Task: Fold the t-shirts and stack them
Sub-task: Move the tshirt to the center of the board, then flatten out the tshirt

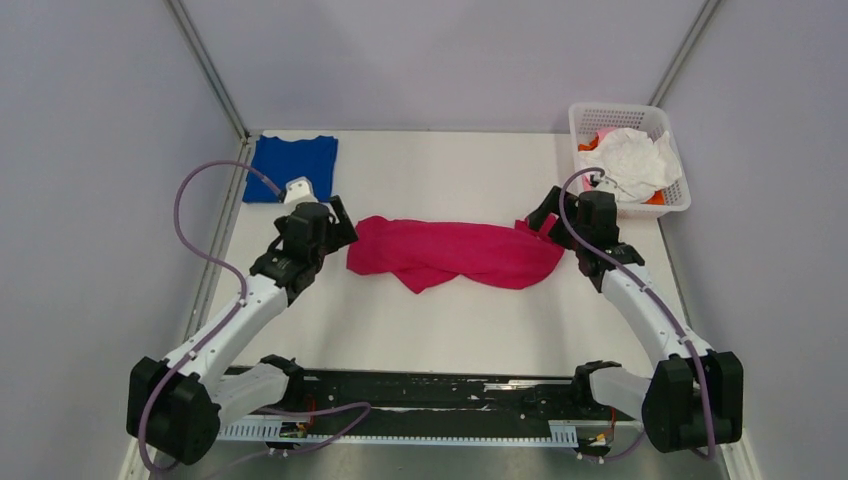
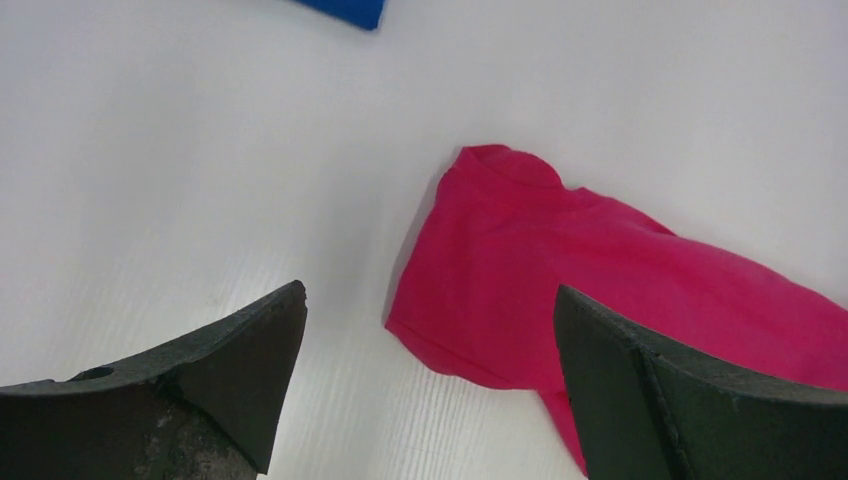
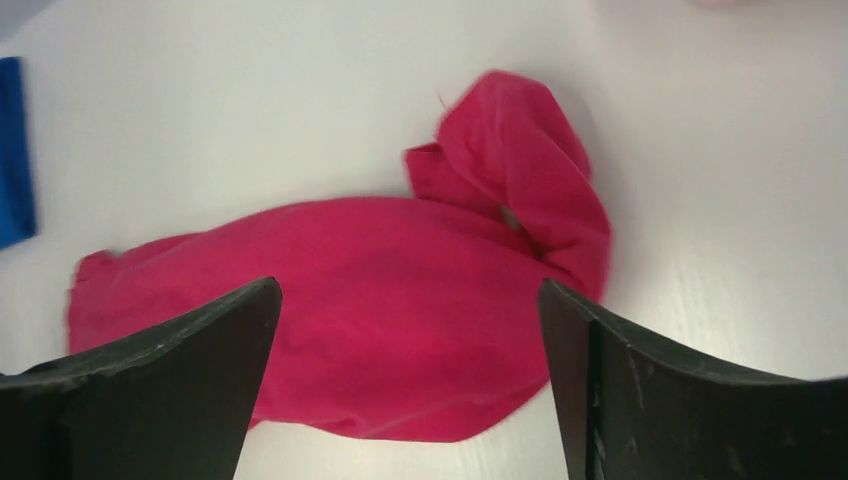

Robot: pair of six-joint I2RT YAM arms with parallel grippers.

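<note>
My left gripper has the t-shirt's corner showing between its open fingers, so next it needs to move down and to the right in the top view onto the t-shirt's near corner [image 1: 354, 264] [image 2: 404, 315].
A magenta-pink t-shirt [image 1: 455, 253] lies bunched in a long roll across the middle of the table; it also shows in the left wrist view [image 2: 600, 270] and the right wrist view [image 3: 380, 290]. My left gripper [image 1: 338, 222] is open and empty just left of the shirt's left end [image 2: 430, 300]. My right gripper [image 1: 540, 216] is open and empty above the shirt's right end, where a loose flap [image 3: 520, 160] sticks up. A royal blue t-shirt [image 1: 291, 166] lies folded flat at the back left. White, pale pink and orange shirts [image 1: 632, 160] are heaped in the basket.
A white plastic lattice basket [image 1: 588, 116] stands at the back right corner. Grey walls with metal rails close in the table on three sides. A black rail [image 1: 420, 388] runs along the near edge between the arm bases.
</note>
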